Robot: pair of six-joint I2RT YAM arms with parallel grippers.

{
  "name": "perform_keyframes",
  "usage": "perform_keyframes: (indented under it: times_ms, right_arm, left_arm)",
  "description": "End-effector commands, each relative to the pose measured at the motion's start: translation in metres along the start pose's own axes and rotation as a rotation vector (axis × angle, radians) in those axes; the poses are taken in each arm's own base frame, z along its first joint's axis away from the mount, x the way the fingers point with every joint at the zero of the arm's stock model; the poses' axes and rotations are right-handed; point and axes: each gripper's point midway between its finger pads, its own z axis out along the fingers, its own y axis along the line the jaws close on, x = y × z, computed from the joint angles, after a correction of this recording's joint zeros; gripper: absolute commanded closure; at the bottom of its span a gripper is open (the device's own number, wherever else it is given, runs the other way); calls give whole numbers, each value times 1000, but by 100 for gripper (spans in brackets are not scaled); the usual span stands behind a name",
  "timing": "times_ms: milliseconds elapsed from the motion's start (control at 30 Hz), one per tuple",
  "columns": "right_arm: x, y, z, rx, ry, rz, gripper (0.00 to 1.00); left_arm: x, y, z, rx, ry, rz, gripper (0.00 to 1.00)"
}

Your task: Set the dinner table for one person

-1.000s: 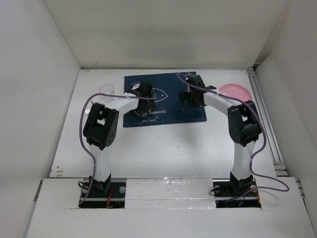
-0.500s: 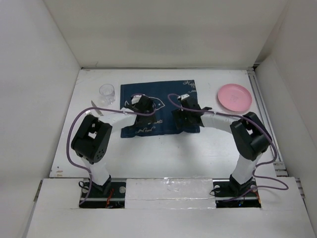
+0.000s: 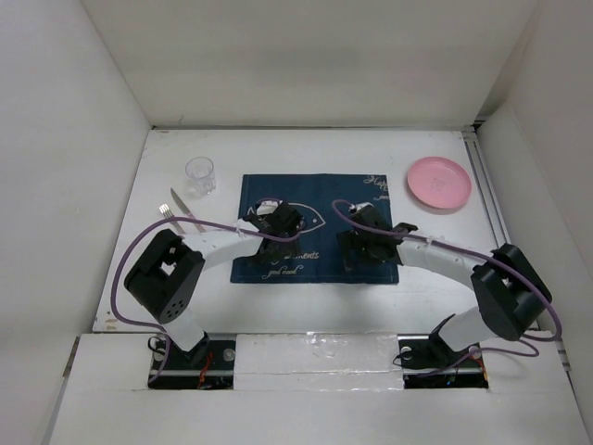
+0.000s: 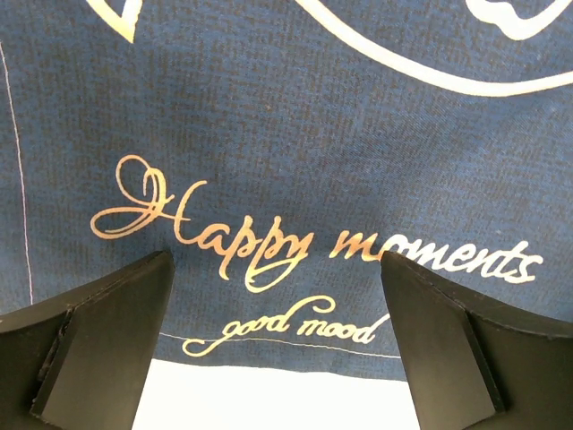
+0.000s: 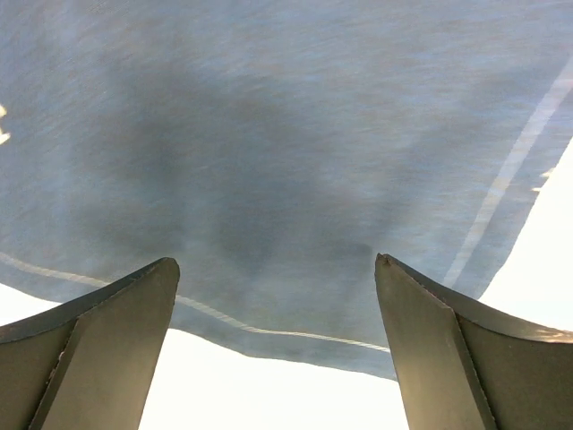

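Note:
The pink plate is off the mat, outward and right in the top view, so my right gripper should swing to its rail-side rim.
The navy blue placemat with a fish outline and gold writing lies flat on the white dinner table, near the middle. My left gripper is open just above the mat's near edge, over the words "good mood"; in the left wrist view the gripper holds nothing. My right gripper is open above the mat's near right corner, and it is also empty in the right wrist view. The mat's hem and white table show between its fingers.
A pink plate sits at the back right. A clear glass stands at the back left, with silver cutlery lying just in front of it. White walls close in the table on three sides.
The placemat has moved toward the near edge and a little to the right, with both grippers on it. Both arms have drawn back with it. The cutlery has come into view.

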Motion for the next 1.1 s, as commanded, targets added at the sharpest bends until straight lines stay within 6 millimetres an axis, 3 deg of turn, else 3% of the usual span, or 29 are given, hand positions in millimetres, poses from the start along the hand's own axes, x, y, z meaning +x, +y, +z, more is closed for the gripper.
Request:
perform_keyframes:
  times_ms: [0,33,300,433,567,767,800,833,933,967,1033,1067]
  right_arm:
    - [1,-23,-4,69,-4,64,4]
    - [-1,-31,-3,82,-3,74,4]
    - [-6,-31,-6,51,-18,62,4]
    - [-17,-33,-9,36,-33,60,4]
    - [-32,-30,-16,26,-68,65,4]
    - [-79,-37,-41,-7,-215,100,2]
    - [-79,-40,-41,-9,-214,100,0]
    - [-94,-43,-48,-14,-270,119,0]
    - [-119,-67,-64,-20,-373,187,0]
    - [-128,-91,-65,9,-404,241,0]
    - [-140,-110,-71,4,-425,298,0]
    - [-135,-134,-63,52,-384,350,0]
  left_arm:
    - [6,20,-8,-65,11,-29,0]
    - [6,20,-8,-65,11,-29,0]
    - [-4,15,-12,-57,-9,-26,0]
    - [-12,0,-23,9,-20,-35,0]
    - [-27,-14,-36,61,-50,-53,0]
    - [-50,-32,-59,138,-102,-71,0]
    - [-56,-38,-64,154,-115,-77,0]
    - [-61,-40,-70,170,-130,-75,0]
    - [-80,-47,-89,206,-191,-98,0]
    - [-85,-48,-96,220,-206,-93,0]
    - [-108,-48,-111,285,-249,-112,0]
    - [-117,-48,-118,317,-257,-118,0]
